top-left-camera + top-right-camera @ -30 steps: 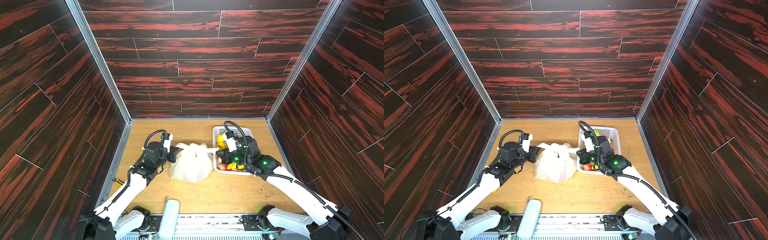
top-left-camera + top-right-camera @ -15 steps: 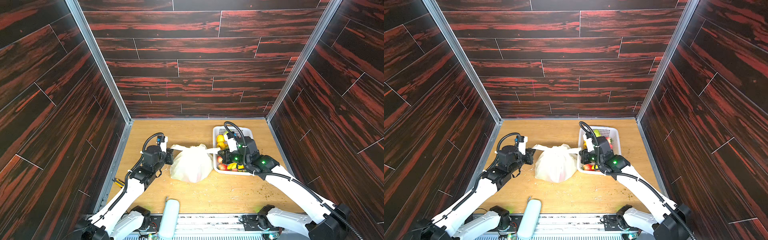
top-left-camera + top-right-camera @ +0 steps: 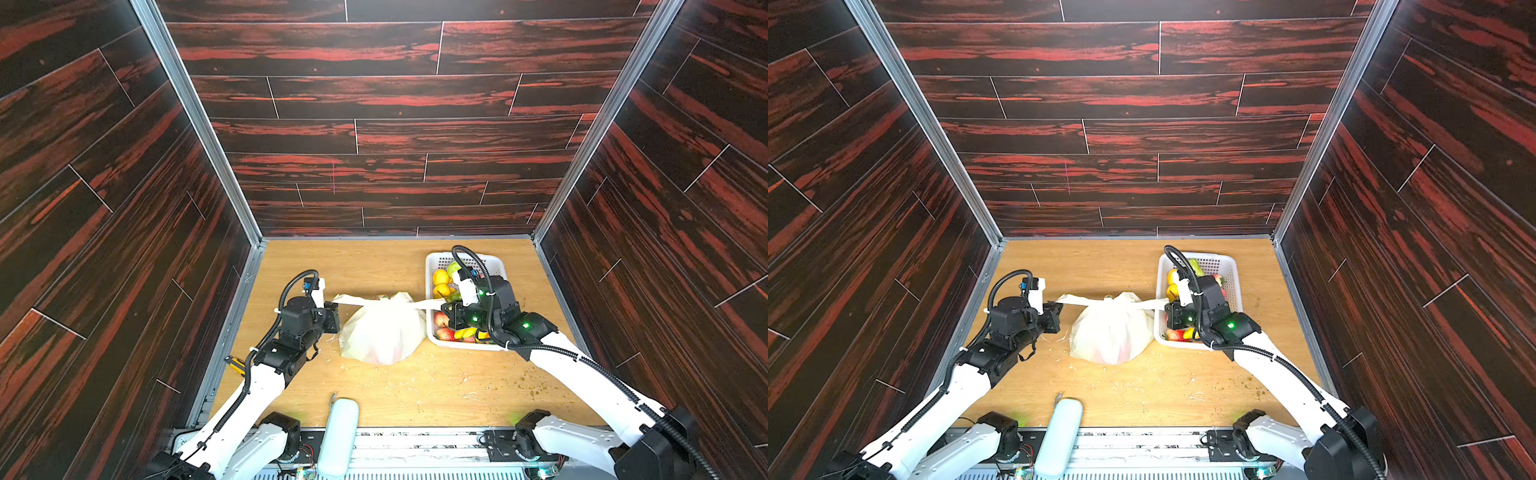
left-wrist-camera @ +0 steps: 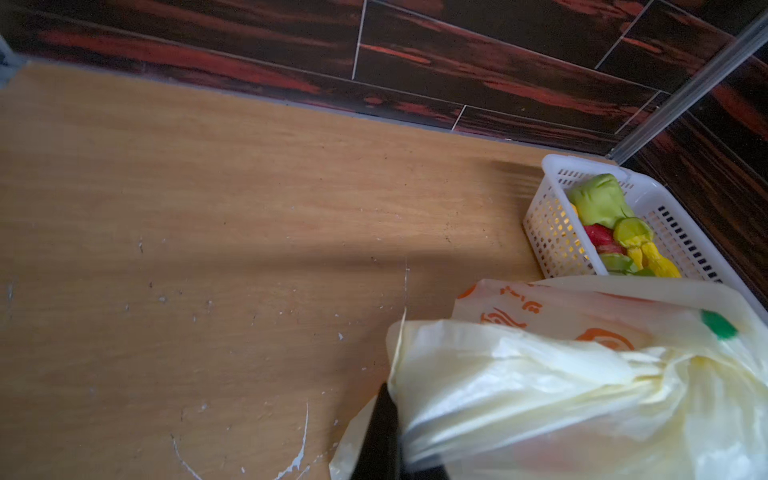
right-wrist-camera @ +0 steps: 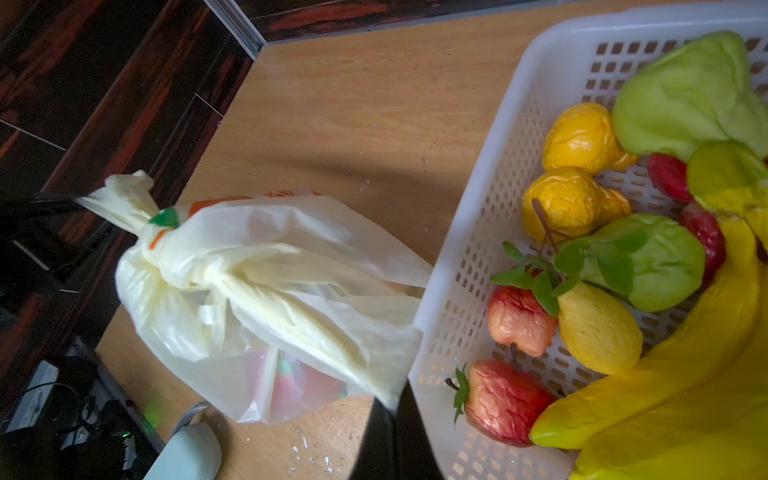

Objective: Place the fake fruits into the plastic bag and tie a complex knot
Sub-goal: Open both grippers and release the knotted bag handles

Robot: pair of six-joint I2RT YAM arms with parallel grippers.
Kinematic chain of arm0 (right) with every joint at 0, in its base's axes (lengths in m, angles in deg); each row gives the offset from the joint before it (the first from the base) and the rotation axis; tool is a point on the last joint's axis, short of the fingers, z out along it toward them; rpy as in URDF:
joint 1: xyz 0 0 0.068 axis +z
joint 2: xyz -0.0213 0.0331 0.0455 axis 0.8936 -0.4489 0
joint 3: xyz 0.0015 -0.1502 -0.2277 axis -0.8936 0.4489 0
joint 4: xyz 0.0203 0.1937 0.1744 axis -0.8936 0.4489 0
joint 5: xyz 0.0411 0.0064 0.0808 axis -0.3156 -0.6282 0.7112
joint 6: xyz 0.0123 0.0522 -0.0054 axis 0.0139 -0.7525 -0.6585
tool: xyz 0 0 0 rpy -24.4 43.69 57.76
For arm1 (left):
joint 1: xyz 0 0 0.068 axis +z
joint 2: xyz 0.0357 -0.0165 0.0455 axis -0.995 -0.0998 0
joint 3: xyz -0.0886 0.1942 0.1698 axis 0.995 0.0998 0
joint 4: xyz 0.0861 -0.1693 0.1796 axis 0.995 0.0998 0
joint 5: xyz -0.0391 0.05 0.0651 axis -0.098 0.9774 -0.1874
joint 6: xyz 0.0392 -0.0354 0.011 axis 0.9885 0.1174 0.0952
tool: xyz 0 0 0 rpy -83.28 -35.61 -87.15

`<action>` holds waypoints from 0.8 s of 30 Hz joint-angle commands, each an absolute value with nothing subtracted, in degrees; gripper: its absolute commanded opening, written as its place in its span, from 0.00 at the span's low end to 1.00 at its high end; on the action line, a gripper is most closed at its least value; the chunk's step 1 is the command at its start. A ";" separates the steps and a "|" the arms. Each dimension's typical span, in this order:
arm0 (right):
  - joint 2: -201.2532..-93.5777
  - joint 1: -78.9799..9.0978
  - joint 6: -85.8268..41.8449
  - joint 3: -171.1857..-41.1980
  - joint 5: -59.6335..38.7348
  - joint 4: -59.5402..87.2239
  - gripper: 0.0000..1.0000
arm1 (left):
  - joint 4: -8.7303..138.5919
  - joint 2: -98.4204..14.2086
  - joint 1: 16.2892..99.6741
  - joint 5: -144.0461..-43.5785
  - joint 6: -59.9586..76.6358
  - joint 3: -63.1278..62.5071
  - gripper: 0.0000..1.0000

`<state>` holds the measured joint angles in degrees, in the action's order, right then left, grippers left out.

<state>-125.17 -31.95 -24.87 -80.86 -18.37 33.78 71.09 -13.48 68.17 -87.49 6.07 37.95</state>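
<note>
I should gently lower my left gripper a little next, toward the tabletop below it beside the bag, and release the handle end, because both handles are knotted.
The cream plastic bag (image 3: 382,328) stands mid-table in both top views, its two handles crossed in a knot (image 5: 212,270) at the top and stretched out sideways. My left gripper (image 3: 335,306) is shut on the left handle end, seen in the left wrist view (image 4: 392,399) pinching bunched film. My right gripper (image 3: 444,308) is shut on the right handle end (image 5: 395,409) beside the basket. A pink-red fruit (image 5: 291,386) shows through the bag wall. Other fake fruits (image 5: 582,199) lie in the white basket (image 3: 494,262): yellow, green, red ones and a banana bunch.
The basket (image 3: 1229,266) sits at the back right, close to the right wall. A pale blue rounded case lies at the table's front edge. A small yellow item (image 3: 237,365) lies by the left wall. White flecks litter the wooden table (image 3: 374,266).
My left gripper has drawn away to the left with its handle, and the handles now run taut between both grippers. The bag's neck has pulled tighter.
</note>
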 commanded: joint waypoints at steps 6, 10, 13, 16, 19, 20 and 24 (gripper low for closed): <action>-126.69 -38.29 -23.75 -76.61 -27.35 37.24 0.00 | 71.99 -13.11 73.89 -78.08 1.66 40.64 0.00; -126.94 -40.34 -23.20 -75.19 -27.72 36.77 0.00 | 71.83 -13.99 74.84 -77.34 0.68 41.61 0.00; -127.00 -41.58 -22.83 -74.39 -27.80 36.58 0.00 | 71.55 -14.77 75.56 -76.75 -0.51 42.50 0.00; -127.28 -42.34 -22.32 -73.67 -28.19 36.49 0.00 | 70.79 -15.50 76.13 -76.20 -1.57 43.42 0.00; -127.52 -42.76 -21.98 -73.06 -28.42 36.31 0.00 | 70.14 -16.10 76.45 -76.26 -2.21 44.16 0.00; -127.59 -42.84 -21.91 -72.97 -28.33 36.23 0.00 | 69.88 -16.36 76.54 -76.84 -2.52 44.18 0.00; -127.36 -42.93 -21.88 -73.39 -27.19 35.98 0.00 | 69.26 -16.83 76.59 -78.98 -3.01 43.42 0.00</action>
<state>-126.92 -38.77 -22.03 -74.17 -15.33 30.48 68.79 -16.96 71.78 -90.31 -0.18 43.31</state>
